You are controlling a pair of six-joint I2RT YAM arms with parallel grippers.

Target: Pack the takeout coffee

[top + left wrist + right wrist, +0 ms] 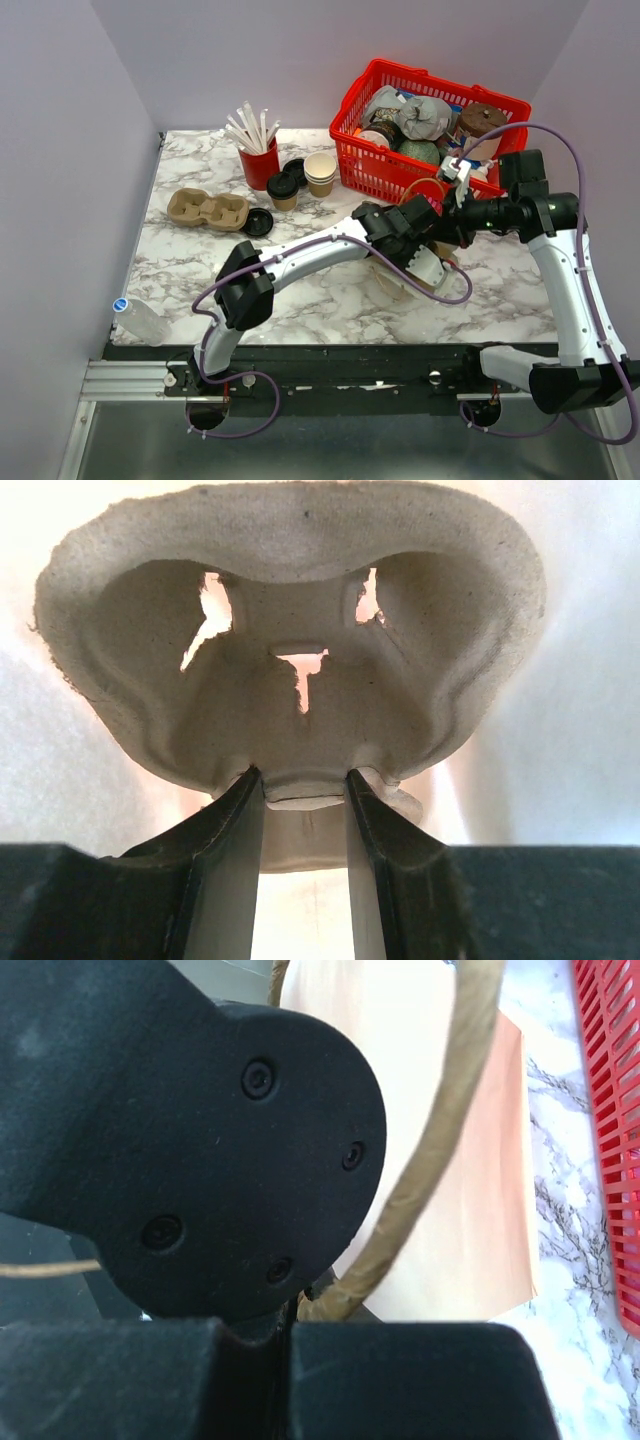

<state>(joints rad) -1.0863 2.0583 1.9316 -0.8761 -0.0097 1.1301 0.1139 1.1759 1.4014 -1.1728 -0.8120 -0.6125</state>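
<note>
Next, the left gripper shifts outward and down and releases the grey pulp cup carrier (290,590) on the paper bag's pale bottom, since that lies below the gripper.
The takeout coffee, a small brown paper cup (284,193) with a black lid on it, stands at the back left of the marble table, far from both grippers. My left gripper (303,780) is shut on the edge of a grey pulp cup carrier (290,590), with pale bag walls around it. In the top view that arm (400,232) reaches into a brown paper bag (400,282). My right gripper (290,1312) is shut on the bag's twisted paper handle (430,1150) and holds it up beside the left wrist (452,215).
A red basket (372,172) full of goods stands at the back right. A red cup of white straws (258,160), stacked cream cups (320,172), loose black lids (258,222) and a second pulp carrier (207,210) sit at the back left. A plastic bottle (140,320) stands at the near left edge.
</note>
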